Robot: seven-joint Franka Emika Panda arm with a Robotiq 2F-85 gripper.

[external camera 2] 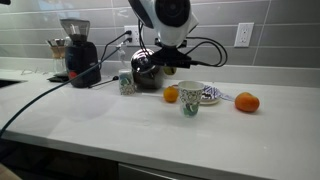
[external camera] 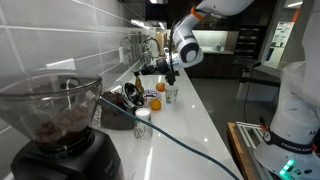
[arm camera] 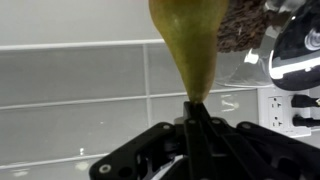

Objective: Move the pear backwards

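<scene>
My gripper lowers the pear, still hanging above the counter, and releases it next on the counter patch (external camera 2: 173, 83) between the jar and plate, which lies below.
In the wrist view the yellow-green pear (arm camera: 185, 35) fills the top centre, its narrow end pinched between my gripper's fingers (arm camera: 197, 108). The gripper is shut on the pear. In both exterior views the gripper (external camera 2: 166, 64) (external camera: 170, 70) hangs above the white counter, over the group of objects by the tiled wall. The pear can be made out in both exterior views.
On the counter (external camera 2: 120, 130) stand a patterned cup (external camera 2: 190, 99), a small plate (external camera 2: 210, 95), two round orange fruits (external camera 2: 171, 94) (external camera 2: 247, 102), a clear jar of dark beans (external camera 2: 147, 72), a second patterned cup and a coffee grinder (external camera 2: 78, 52). A blue cable (external camera 2: 40, 95) runs across the counter.
</scene>
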